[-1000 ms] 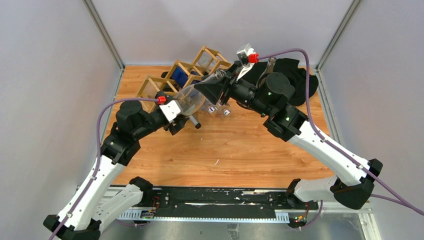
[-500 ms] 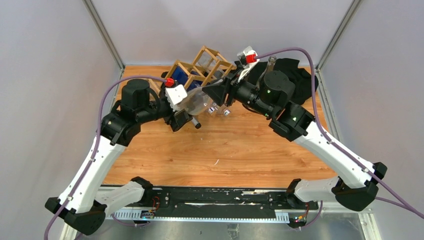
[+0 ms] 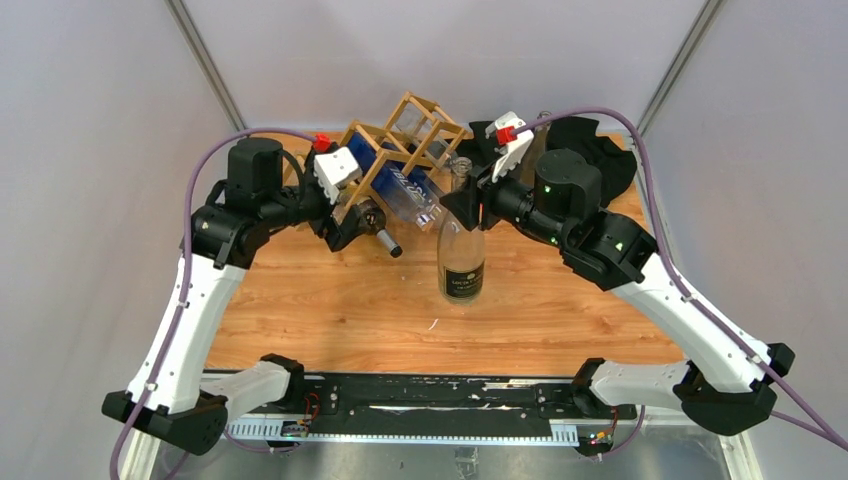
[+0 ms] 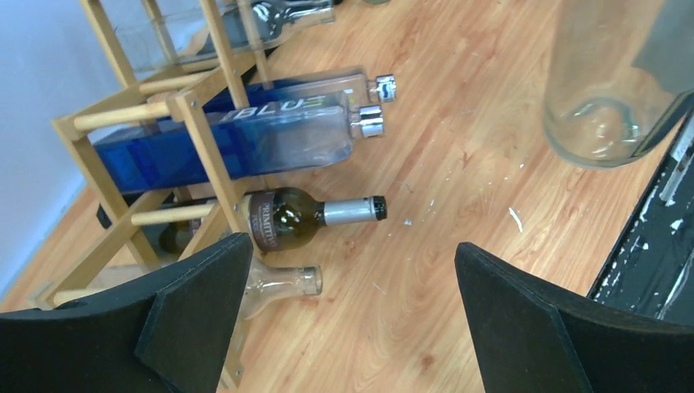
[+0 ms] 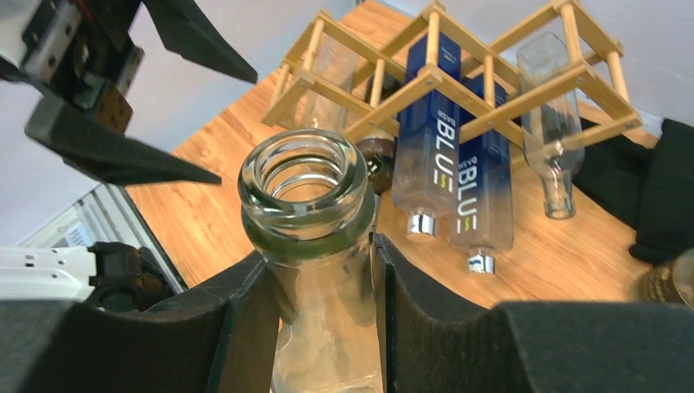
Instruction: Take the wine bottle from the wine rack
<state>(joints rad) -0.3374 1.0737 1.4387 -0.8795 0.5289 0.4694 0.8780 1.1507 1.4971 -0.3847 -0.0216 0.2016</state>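
I need to move my right gripper outward and to the right in the top view, then lower the bottle next to the black cloth and let go, because it's off the rack [image 3: 410, 125].
A clear glass wine bottle [image 3: 462, 255] with a dark label stands upright in front of the wooden wine rack [image 3: 410, 125], outside its cells. I cannot tell whether its base touches the table. My right gripper [image 3: 463, 200] is shut on the bottle's neck; in the right wrist view both pads of the right gripper [image 5: 323, 274] press the neck just under the bottle's rim [image 5: 304, 184]. My left gripper [image 3: 348, 215] is open and empty beside the rack's front left. The left gripper [image 4: 352, 303] hovers over bare wood, with the bottle's base [image 4: 601, 90] to its right.
The rack [image 4: 192, 123] still holds two blue bottles [image 4: 237, 143], a dark bottle [image 4: 307, 215] and clear ones [image 5: 547, 123], their necks pointing forward. A clear neck [image 4: 282, 282] pokes out low by my left finger. A black cloth [image 3: 590, 150] lies at the back right.
My right gripper swung the clear bottle from lying to upright, nearer the front. My left gripper drew back left, away from the bottle's body.
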